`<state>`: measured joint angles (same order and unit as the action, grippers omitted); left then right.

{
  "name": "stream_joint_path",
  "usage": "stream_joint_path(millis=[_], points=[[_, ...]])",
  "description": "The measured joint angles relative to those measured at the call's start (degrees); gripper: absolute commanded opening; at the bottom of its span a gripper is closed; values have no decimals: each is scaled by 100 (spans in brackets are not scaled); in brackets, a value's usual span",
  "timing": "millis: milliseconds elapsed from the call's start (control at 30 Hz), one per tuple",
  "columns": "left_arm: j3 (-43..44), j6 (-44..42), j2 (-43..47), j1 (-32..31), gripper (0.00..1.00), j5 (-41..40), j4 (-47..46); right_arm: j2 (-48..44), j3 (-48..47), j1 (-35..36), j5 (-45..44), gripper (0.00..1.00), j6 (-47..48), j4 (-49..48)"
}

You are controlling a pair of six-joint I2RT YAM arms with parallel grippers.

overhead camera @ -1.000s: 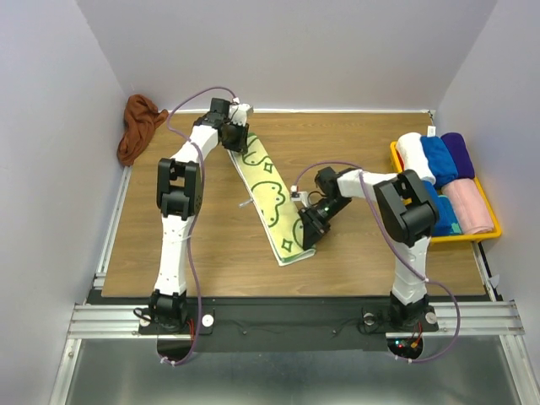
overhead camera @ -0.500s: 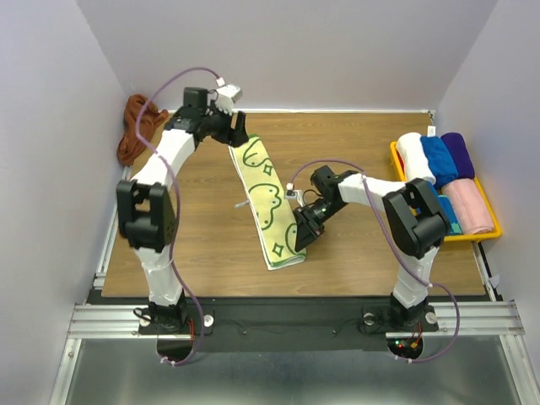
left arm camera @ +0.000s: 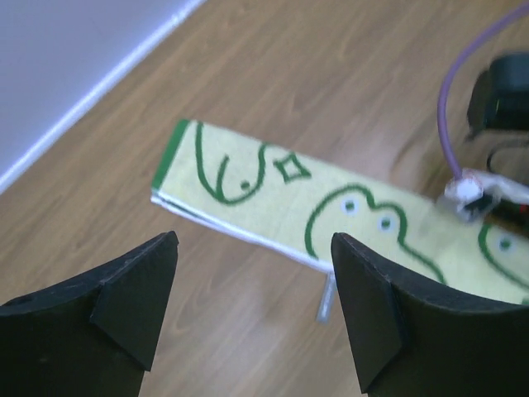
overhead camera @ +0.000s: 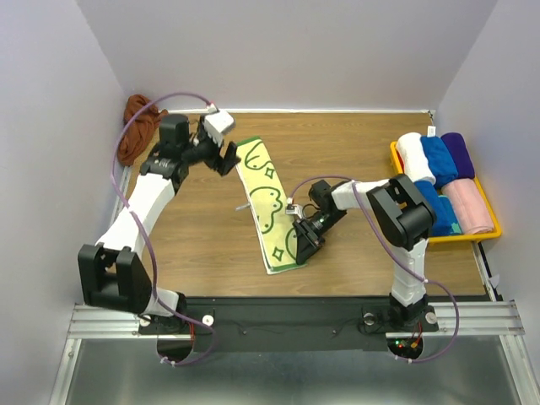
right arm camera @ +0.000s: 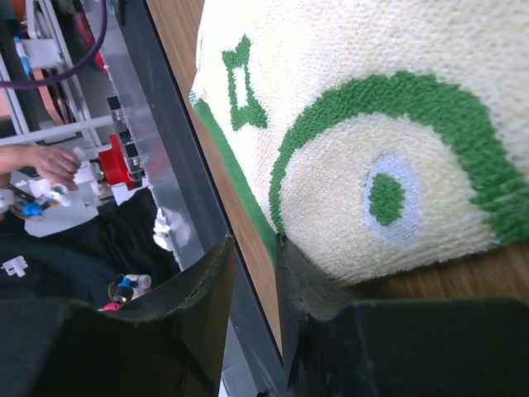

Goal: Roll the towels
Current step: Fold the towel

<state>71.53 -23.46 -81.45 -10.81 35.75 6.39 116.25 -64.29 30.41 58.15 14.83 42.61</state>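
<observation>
Next, my left gripper moves back and down, to the right in the top view, onto the cream towel's near edge (overhead camera: 283,269), since the folded towel lies unrolled.
The cream towel (overhead camera: 268,202) with green patterns lies folded in a long strip, running diagonally from the far middle of the table toward the near edge. My left gripper (overhead camera: 226,160) hovers open just left of its far end. The left wrist view shows the gripper (left arm camera: 252,248) empty over bare wood, with the towel (left arm camera: 364,211) beyond it. My right gripper (overhead camera: 299,249) sits at the towel's near right corner. Its jaws (right arm camera: 254,244) stand a narrow gap apart with nothing between, one finger against the towel's edge (right arm camera: 372,124). The rust-brown towel (overhead camera: 137,126) lies crumpled in the far left corner.
A yellow tray (overhead camera: 489,232) at the right edge holds rolled towels: white (overhead camera: 415,156), blue (overhead camera: 439,156), purple (overhead camera: 460,152) and pink (overhead camera: 468,207). A small white tag (left arm camera: 325,298) sticks out from the cream towel's left side. The table's near edge runs close by the right gripper.
My left gripper let go of the towel's far end, opened wide and drew back to the left. The towel's near end slid left and nearer with the right gripper.
</observation>
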Motion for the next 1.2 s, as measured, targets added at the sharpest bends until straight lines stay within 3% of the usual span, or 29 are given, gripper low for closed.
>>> stream_joint_path(millis=[67, 133, 167, 300, 333, 367, 400, 567, 767, 967, 1200], points=[[-479, -557, 308, -68, 72, -48, 234, 0, 31, 0, 20, 34, -74, -22], [-750, -1045, 544, -175, 71, -103, 487, -2, 35, 2, 44, 35, -109, -22], [-975, -1375, 778, -361, 70, -199, 610, -13, 33, 2, 90, 45, -120, -22], [-1904, -2251, 1624, -1377, 63, -540, 977, -315, 22, 7, 262, 61, -225, -4], [-2096, -2330, 1797, -1746, 61, -625, 1038, -422, -7, 4, 260, 82, -267, 4], [-2280, -2363, 1923, -2153, 60, -737, 1088, -588, -90, -31, 278, 92, -328, 15], [-2422, -2371, 2011, -2518, 60, -811, 1137, -713, -195, -61, 319, 95, -374, 4], [-2785, -1840, 1755, -4293, 59, -1338, 1180, -1117, -754, -719, 529, 97, -616, -105], [-2778, -1045, 588, -5641, 50, -2076, 592, -1145, -894, -2103, 520, 97, -835, -166], [-2581, -595, -697, -5759, 48, -2625, 149, -1169, -872, -2409, 503, 97, -868, -151], [-2531, -407, -841, -5742, 42, -2946, -160, -1290, -785, -2396, 507, 97, -850, -125]])
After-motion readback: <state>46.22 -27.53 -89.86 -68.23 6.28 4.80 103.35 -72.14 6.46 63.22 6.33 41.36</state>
